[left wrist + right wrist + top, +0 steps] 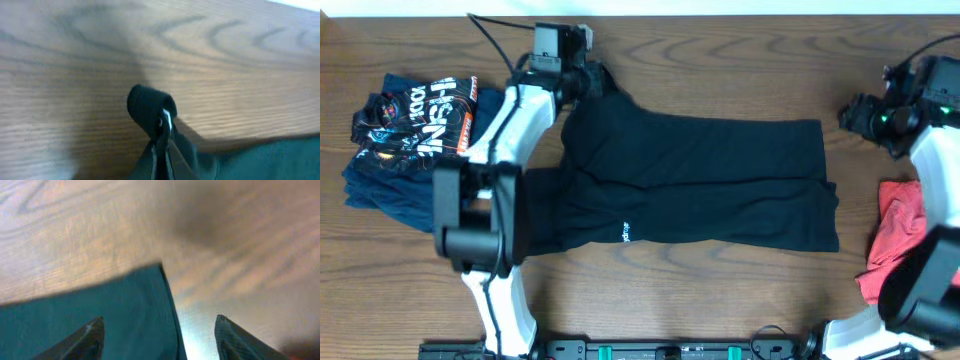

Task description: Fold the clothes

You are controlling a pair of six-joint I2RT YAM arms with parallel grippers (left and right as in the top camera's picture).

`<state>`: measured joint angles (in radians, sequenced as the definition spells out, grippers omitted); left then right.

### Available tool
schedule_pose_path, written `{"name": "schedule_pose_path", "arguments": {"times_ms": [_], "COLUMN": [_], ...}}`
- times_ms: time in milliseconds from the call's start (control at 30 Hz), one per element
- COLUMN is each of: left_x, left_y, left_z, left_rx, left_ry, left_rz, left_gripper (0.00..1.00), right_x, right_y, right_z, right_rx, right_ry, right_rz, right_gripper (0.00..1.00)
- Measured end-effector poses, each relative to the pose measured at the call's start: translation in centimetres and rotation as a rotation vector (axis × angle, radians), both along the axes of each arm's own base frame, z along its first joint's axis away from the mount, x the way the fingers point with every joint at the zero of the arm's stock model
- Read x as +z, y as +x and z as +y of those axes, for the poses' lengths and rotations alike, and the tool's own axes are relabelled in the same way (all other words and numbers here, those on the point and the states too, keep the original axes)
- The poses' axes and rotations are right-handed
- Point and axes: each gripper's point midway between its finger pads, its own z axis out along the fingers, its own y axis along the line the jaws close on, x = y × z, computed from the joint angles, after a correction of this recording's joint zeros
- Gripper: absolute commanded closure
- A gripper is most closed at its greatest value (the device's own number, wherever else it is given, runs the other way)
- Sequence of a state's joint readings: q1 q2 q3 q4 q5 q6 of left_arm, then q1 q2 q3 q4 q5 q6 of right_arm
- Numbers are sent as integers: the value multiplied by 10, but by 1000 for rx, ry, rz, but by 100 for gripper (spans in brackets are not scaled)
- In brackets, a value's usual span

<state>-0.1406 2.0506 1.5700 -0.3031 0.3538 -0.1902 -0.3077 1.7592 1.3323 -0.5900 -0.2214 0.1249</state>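
Note:
The left gripper moves back over the garment's near half next and releases the garment's pinched corner there. The garment's far half still lies spread flat beyond it.
A large black garment (700, 180) with a tiny white logo lies spread flat across the middle of the table. My left gripper (588, 80) is at its far left corner, shut on a pinch of black fabric (148, 106) that bulges out past the closed jaws (163, 134). My right gripper (848, 115) hovers open just off the garment's far right corner. In the right wrist view that corner (125, 315) lies between and below the spread fingers (84, 341), untouched. Navy printed clothes (410, 135) lie heaped at the left. A coral-red piece (898, 235) lies at the right.
The wooden table (720, 290) shows bare wood along the front and behind the garment. The left arm (490, 200) reaches over the garment's left side. The right arm (935, 170) stands over the coral-red piece.

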Motion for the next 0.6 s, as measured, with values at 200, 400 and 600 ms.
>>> {"name": "schedule_pose_path", "arguments": {"times_ms": [200, 400, 600], "left_x": [6, -1, -2], "left_y": [-14, -20, -20], "left_z": [1, 2, 2], "left_rx": [1, 7, 9], "left_ry": [2, 3, 2], "left_rz": [50, 88, 91], "left_gripper": [94, 94, 94], "right_x": [-60, -111, -113], "right_y": [46, 61, 61], "right_z": [10, 29, 36], "right_rx": [62, 119, 135], "right_ry": [-22, -11, -5], "right_rz": [-30, -11, -4], "right_gripper": [21, 27, 83]}}
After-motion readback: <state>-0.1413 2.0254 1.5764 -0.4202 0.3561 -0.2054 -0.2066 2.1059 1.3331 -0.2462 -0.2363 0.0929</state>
